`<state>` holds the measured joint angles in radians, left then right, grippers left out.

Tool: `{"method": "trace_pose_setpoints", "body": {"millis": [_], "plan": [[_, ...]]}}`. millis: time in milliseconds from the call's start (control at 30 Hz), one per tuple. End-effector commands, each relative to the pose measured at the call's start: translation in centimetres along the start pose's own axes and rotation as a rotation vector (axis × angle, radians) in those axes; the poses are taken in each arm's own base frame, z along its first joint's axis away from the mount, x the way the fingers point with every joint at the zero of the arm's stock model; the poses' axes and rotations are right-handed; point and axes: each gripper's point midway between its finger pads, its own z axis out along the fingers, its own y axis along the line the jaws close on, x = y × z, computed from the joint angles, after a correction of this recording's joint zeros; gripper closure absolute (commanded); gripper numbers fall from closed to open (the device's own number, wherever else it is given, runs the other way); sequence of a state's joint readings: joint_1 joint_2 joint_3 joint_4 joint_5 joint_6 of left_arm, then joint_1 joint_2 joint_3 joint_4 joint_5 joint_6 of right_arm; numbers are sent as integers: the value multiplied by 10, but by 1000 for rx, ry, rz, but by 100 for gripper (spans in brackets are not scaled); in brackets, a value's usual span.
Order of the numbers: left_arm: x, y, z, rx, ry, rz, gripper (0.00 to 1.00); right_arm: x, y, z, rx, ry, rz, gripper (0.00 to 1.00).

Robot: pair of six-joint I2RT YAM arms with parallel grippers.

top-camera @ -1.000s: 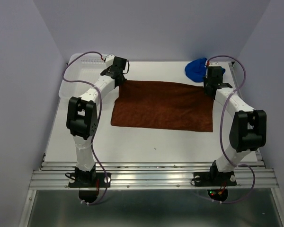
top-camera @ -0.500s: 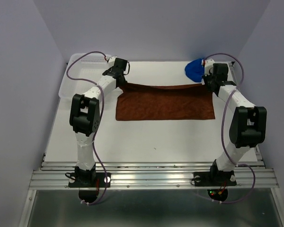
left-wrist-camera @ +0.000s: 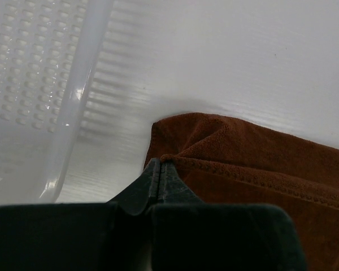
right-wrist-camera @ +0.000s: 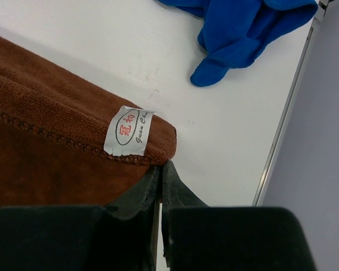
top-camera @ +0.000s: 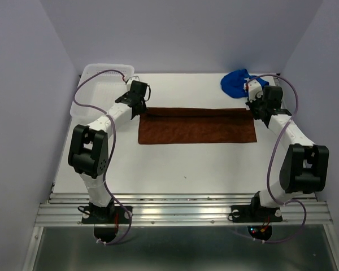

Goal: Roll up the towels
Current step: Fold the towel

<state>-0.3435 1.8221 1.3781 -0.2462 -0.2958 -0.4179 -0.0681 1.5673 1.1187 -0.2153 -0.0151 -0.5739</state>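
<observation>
The towel's near part is still uncovered, so my right gripper will pull the towel's corner back before it opens, to get the corner to the towel's near edge (top-camera: 252, 141).
The rust-brown towel (top-camera: 196, 126) lies on the white table, its far part folded over toward the near side into a narrow band. My left gripper (top-camera: 143, 108) is shut on its far-left corner (left-wrist-camera: 175, 148), which it pinches between the fingertips. My right gripper (top-camera: 252, 109) is shut on the far-right corner (right-wrist-camera: 158, 148), beside the small white tag (right-wrist-camera: 127, 130). The bright blue towel (top-camera: 235, 82) lies crumpled at the far right of the table and also shows in the right wrist view (right-wrist-camera: 243, 31).
A white plastic mesh basket (top-camera: 89, 84) stands at the far left, close beside my left gripper; it also shows in the left wrist view (left-wrist-camera: 39, 84). The table's right metal edge (right-wrist-camera: 282, 124) runs close to my right gripper.
Both grippers have carried the towel's far edge toward the near side, folding it over. The visible brown area has shrunk from a wide rectangle to a narrow band.
</observation>
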Motion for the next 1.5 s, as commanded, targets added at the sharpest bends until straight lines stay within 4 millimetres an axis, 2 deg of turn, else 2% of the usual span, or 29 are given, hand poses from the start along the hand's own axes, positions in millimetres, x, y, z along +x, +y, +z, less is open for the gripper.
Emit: {"method": "trace_pose_setpoints", "body": {"millis": [0, 133, 300, 467, 700, 1000, 1167, 1333, 1467], "plan": [[-16, 1, -24, 12, -78, 61, 100, -8, 2, -16, -37, -78, -50, 98], [-19, 4, -34, -13, -89, 138, 100, 5, 9, -15, -62, -48, -33, 98], [-4, 1, -36, -26, -50, 271, 100, 17, 13, -12, -78, -20, -24, 98], [8, 6, -38, -77, -23, 348, 100, 29, 10, -15, -90, -4, -6, 99], [18, 15, -45, -107, 28, 378, 100, 39, 17, -18, -129, 18, 2, 99], [40, 12, -45, -75, 78, 380, 100, 55, 38, -17, -199, 40, 14, 99], [60, 11, -39, -58, 123, 365, 100, 64, 37, -14, -186, 78, 14, 99], [83, 20, -34, -77, 173, 350, 100, 74, 36, -10, -177, 124, 16, 99], [92, 22, -31, -85, 194, 341, 100, 81, 36, -8, -173, 158, 19, 99]]}}
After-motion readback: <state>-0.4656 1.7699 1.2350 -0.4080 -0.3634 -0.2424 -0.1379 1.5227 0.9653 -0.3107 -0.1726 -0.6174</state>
